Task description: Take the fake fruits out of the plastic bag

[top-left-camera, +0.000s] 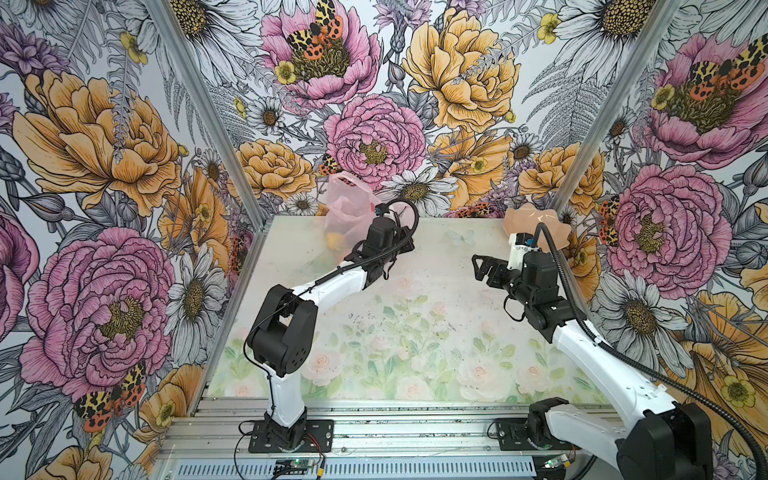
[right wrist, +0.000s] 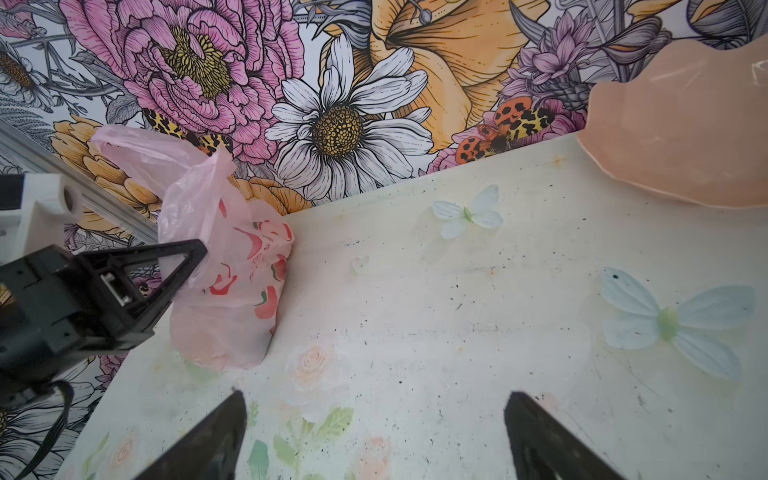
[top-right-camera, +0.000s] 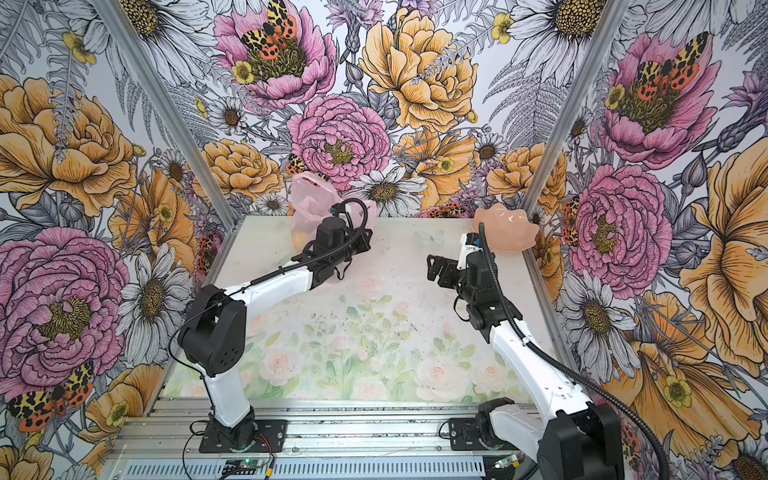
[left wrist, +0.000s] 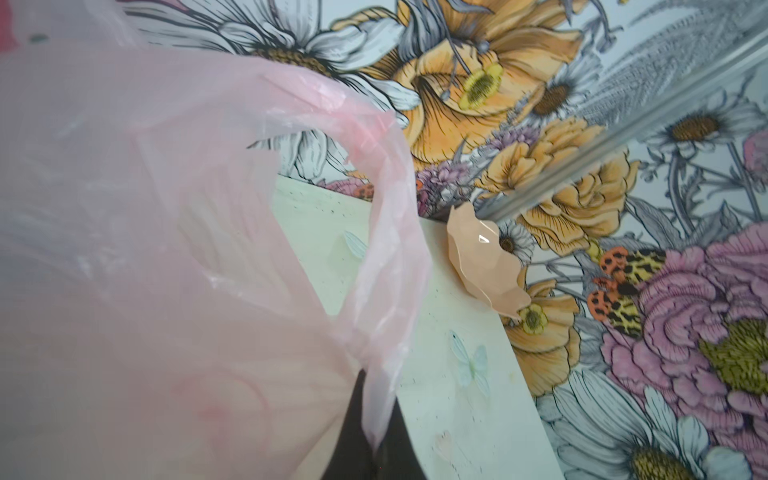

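Note:
Only my left gripper holds the bag, so my open right gripper will next go sideways onto the bag's upper film (top-left-camera: 350,209) (right wrist: 197,193), which stands across the table from it.
The plastic bag (top-left-camera: 347,208) (top-right-camera: 309,205), thin pink with red prints, stands at the table's back left, in both top views. My left gripper (left wrist: 376,449) is shut on a twisted strip of the bag (left wrist: 166,249) by its handle loop. In the right wrist view that gripper (right wrist: 195,253) presses against the bag (right wrist: 232,299). One orange-yellow fake fruit (top-left-camera: 334,240) (top-right-camera: 300,237) shows through the bag's lower wall; the other fruits are hidden inside. My right gripper (top-left-camera: 478,268) (top-right-camera: 433,266) (right wrist: 376,399) hangs open over the table right of the middle, with nothing between its fingers.
A peach-pink scalloped bowl (top-left-camera: 528,220) (top-right-camera: 507,228) (left wrist: 482,257) (right wrist: 685,145) sits in the back right corner. Flowered walls close the table on the left, back and right. The tabletop (top-left-camera: 415,332) has a pale floral print.

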Robot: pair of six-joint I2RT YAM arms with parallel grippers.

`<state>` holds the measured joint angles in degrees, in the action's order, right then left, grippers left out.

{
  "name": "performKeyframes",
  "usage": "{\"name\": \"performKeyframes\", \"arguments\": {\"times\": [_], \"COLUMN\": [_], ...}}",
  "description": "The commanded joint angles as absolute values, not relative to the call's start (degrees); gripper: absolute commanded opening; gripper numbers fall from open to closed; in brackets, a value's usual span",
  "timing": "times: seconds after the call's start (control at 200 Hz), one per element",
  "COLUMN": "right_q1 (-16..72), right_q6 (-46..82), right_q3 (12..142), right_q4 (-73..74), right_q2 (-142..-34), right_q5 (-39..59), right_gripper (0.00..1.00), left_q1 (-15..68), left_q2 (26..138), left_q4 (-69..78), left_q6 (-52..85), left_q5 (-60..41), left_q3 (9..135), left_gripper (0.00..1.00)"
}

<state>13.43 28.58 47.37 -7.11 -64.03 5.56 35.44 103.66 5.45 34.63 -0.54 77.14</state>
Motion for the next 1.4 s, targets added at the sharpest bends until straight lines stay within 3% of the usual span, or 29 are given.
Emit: {"name": "performKeyframes", "arguments": {"times": [0.0,0.3,0.54,0.735,0.911,1.086,1.166,1.261,1.391], "right_q1": [15.4,22.7,26.6,27.2,26.9,23.5,21.5,20.9,22.3], "right_q6": [26.3,23.4,23.2,23.2,21.1,23.9,25.6,26.6,26.6], "right_q3": [51.1,59.9,68.0,73.0,77.4,84.6,89.7,94.5,95.0], "right_q4": [-9.5,-11.4,-13.0,-17.6,-18.0,-17.9,-17.9,-17.9,-17.9], "right_q2": [-65.6,-74.0,-83.0,-87.6,-91.2,-96.9,-99.0,-99.1,-95.5], "right_q5": [4.8,5.9,3.5,-6.2,-9.1,-7.1,-4.8,-3.0,-2.6], "right_gripper": [0.98,0.98,0.98,0.92,0.68,0.24,0.06,0.0,0.0], "left_q1": [41.0,52.1,51.6,46.7,40.6,33.1,31.2,29.2,29.3], "left_q2": [96.7,73.4,59.9,55.9,58.0,67.0,73.1,78.2,78.3], "left_q4": [3.6,2.1,-0.4,-1.8,-0.2,0.0,-2.1,-0.9,-1.1], "left_q6": [28.8,25.6,26.8,28.1,29.1,29.7,29.8,29.4,26.7], "left_q5": [-0.2,9.8,14.7,14.4,9.2,7.4,12.5,14.2,16.6], "left_q3": [72.3,50.3,39.7,37.1,37.8,48.0,55.9,63.2,68.9], "left_gripper": [0.0,0.0,0.0,0.0,0.0,0.0,0.0,0.0,0.0]}}
